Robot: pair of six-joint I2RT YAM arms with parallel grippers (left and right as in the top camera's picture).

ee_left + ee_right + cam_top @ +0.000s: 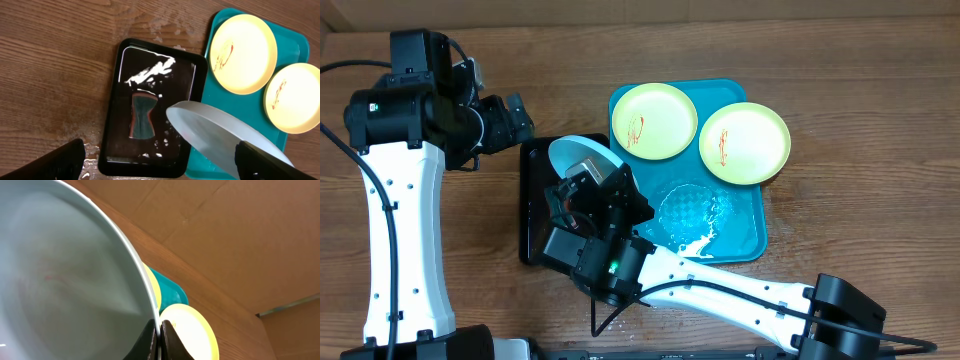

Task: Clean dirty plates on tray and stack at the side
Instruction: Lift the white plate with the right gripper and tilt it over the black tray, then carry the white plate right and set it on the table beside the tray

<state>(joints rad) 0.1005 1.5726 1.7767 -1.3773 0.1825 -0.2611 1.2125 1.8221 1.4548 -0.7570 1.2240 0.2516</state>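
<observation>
My right gripper next needs to swing right in the overhead view to the bare table below it, beside the turquoise tray, and lower and release the plate.
My right gripper (159, 340) is shut on the rim of the pale teal plate (582, 158), holding it tilted on edge above the black tray (532, 215); the plate fills the right wrist view (65, 275) and shows in the left wrist view (220, 135). Two yellow-green plates (653, 121) (744, 142) with red-orange smears lie on the turquoise tray (740, 235). They also show in the left wrist view (243, 53) (295, 98). My left gripper (160, 162) is open and empty, high above the black tray (112, 120).
The black tray holds water and a dark sponge (143, 115). Water and foam lie in the turquoise tray's bare front part (695, 215). Water drops lie on the wooden table (157, 27) behind the black tray. A cardboard wall (240, 240) stands behind the table.
</observation>
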